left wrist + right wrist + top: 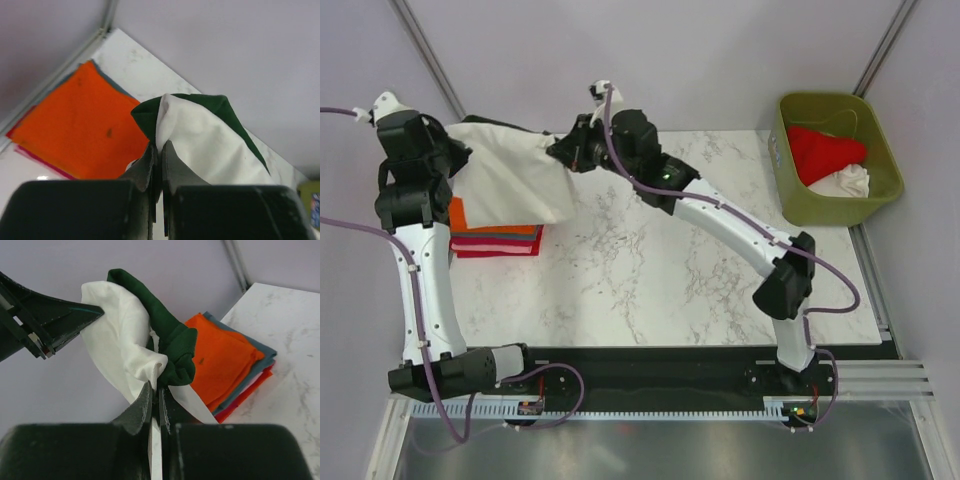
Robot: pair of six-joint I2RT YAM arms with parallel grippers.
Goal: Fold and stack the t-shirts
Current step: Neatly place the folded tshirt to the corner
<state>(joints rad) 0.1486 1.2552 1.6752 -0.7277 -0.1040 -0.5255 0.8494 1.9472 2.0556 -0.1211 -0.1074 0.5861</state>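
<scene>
The robot's right gripper will move down and to the left in the top view to release the cloth, since the folded stack (495, 240) (225, 364) lies below it on that side.
The cream t-shirt (515, 170) with dark green trim hangs stretched between both grippers above the back left of the table. My left gripper (458, 155) is shut on its left end; the left wrist view shows the cream and green cloth (200, 135) pinched at the fingertips. My right gripper (560, 150) is shut on its right end, where the cloth (145, 340) bunches with a green sleeve. Under it lies a folded stack (495, 240) with an orange t-shirt (80, 120) on top and red and grey-blue ones below (250, 380).
An olive-green bin (835, 155) stands at the back right with a red t-shirt (825, 152) and a white one (850, 182) inside. The marble table (660, 270) ends at a black strip in front. Grey walls stand close behind and to the left.
</scene>
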